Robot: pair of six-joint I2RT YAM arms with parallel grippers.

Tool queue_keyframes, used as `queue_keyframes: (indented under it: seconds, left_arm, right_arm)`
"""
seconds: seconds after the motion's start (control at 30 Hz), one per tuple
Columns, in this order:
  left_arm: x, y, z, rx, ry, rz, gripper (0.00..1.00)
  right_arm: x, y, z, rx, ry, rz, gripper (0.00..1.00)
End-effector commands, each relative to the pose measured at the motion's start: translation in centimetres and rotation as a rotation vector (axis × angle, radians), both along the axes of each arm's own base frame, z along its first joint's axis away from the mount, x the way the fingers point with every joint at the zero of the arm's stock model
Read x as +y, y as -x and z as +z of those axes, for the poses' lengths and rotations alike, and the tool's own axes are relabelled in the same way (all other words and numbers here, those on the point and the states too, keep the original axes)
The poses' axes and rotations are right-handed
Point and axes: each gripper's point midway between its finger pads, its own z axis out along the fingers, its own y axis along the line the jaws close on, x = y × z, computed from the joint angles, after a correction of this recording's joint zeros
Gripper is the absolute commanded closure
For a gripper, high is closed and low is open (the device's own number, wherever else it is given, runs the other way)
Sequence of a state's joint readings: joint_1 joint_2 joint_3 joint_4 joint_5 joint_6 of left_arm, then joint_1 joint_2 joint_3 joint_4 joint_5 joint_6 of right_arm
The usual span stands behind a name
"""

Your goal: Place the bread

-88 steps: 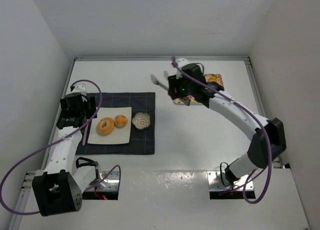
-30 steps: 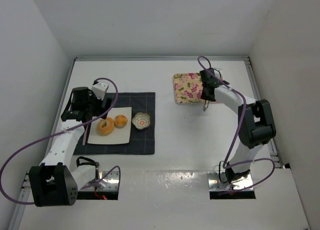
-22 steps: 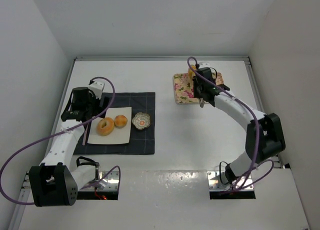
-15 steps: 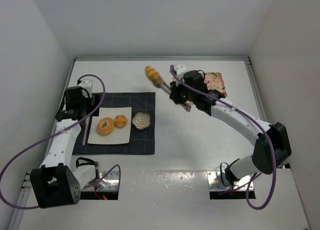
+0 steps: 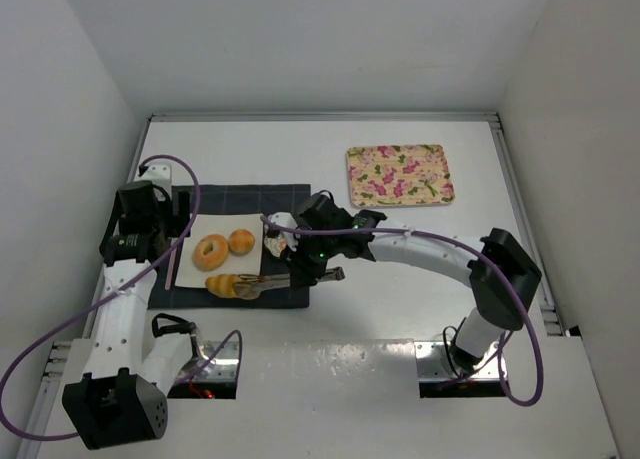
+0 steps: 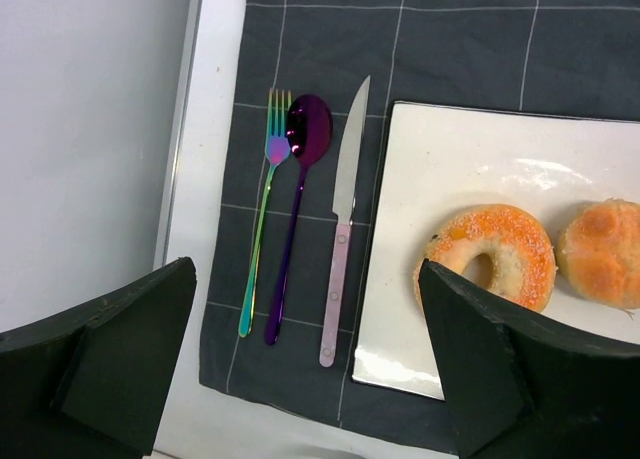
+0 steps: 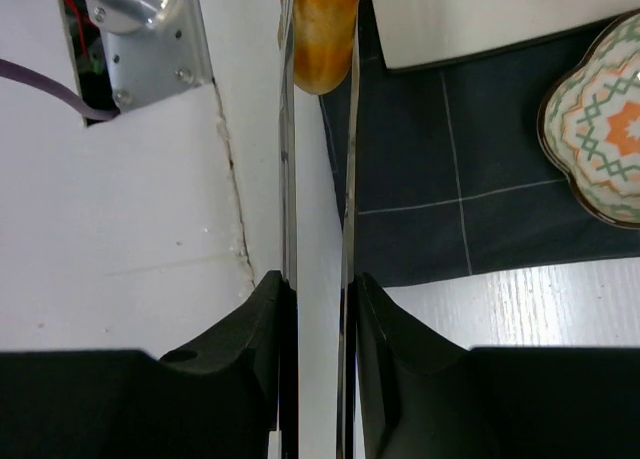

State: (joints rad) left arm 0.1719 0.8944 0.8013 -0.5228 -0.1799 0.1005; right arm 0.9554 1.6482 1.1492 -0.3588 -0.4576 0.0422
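Note:
The roll still sticks out over the plate's near edge, so my right gripper will move outward next, bring the tongs over the plate's bare part (image 7: 430, 9) beside the bun, and open them there to release the roll.
A ring bagel (image 5: 211, 252) and a round bun (image 5: 241, 242) lie on a white square plate (image 5: 225, 224). My right gripper (image 5: 303, 272) is shut on metal tongs (image 5: 266, 278). The tongs pinch the long ridged roll (image 5: 227, 285) low over the plate's near edge. In the right wrist view the tong blades (image 7: 287, 179) run up from my gripper (image 7: 318, 299) to the roll (image 7: 322, 29). My left gripper (image 5: 150, 241) is open and empty, above the cutlery left of the plate. The left wrist view shows the bagel (image 6: 497, 257) and bun (image 6: 603, 251) beyond my open gripper (image 6: 310, 379).
A dark checked placemat (image 5: 290, 204) lies under the plate. A fork (image 6: 262, 219), spoon (image 6: 300, 179) and knife (image 6: 345, 229) lie left of the plate. A scalloped dish (image 5: 280, 241) stands right of it. A floral tray (image 5: 399, 175) sits at the back right.
My right arm has swung from the floral tray to the plate's near edge, carrying the roll in the tongs. My left gripper has risen a little.

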Motion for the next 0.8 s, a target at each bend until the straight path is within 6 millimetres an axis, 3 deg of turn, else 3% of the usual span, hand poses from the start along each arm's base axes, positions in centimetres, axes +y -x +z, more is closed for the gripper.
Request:
queue_keyframes:
  seconds: [0.0,0.17,0.57,0.77]
  left_arm:
    - [0.6,0.1,2.2,-0.053,-0.024,0.021,0.01]
    - [0.3,-0.1,2.1,-0.055,-0.014,0.004,0.01]
    - [0.0,-0.1,1.5,-0.046,-0.012,-0.005,0.01]
    - [0.2,-0.1,1.3,-0.042,-0.024,-0.003,0.01]
  right_arm:
    - [1.1,-1.3,1.0,-0.058,-0.035,0.012,0.88]
    - [1.5,-2.5,0.5,-0.091,-0.015,-0.018,0.82]
    - [2.5,-5.7,-0.1,-0.209,0.023,-0.059,0.79]
    - [2.6,-6.2,-0.5,-0.208,0.079,-0.020,0.56]
